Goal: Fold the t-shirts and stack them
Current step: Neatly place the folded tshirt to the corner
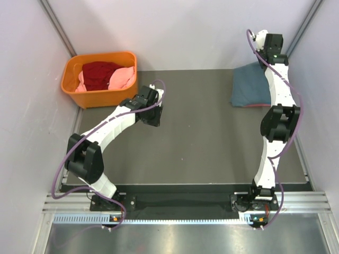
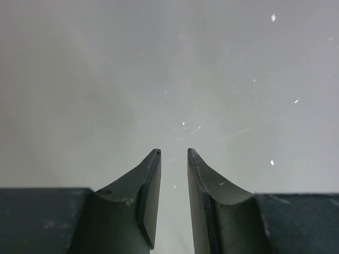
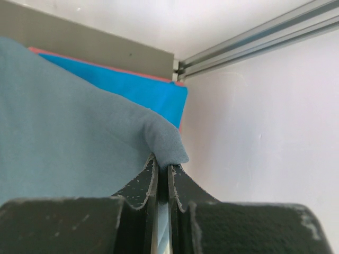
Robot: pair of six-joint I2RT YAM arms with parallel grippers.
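Observation:
I should lower my right gripper outward toward the bright blue shirt's far corner (image 3: pixel 180 94) and open it, since that corner still shows past the grey-blue fold.
A folded slate grey-blue t-shirt (image 1: pixel 248 87) lies at the back right of the table, on top of a stack. In the right wrist view the grey-blue cloth (image 3: pixel 69 132) covers a bright blue shirt (image 3: pixel 137 87), and a salmon-red edge (image 3: pixel 106 66) shows under that. My right gripper (image 3: pixel 163 161) is shut on a corner fold of the grey-blue shirt, close to the right wall; in the top view it (image 1: pixel 263 41) is at the far end of the stack. My left gripper (image 2: pixel 174 152) is open and empty over bare table, and in the top view it (image 1: pixel 151 115) is beside the basket.
An orange plastic basket (image 1: pixel 100 98) stands at the back left, holding a dark red shirt (image 1: pixel 99 74) and a pink one (image 1: pixel 124 78). The white side walls and an aluminium frame rail (image 3: pixel 254 37) stand close to the stack.

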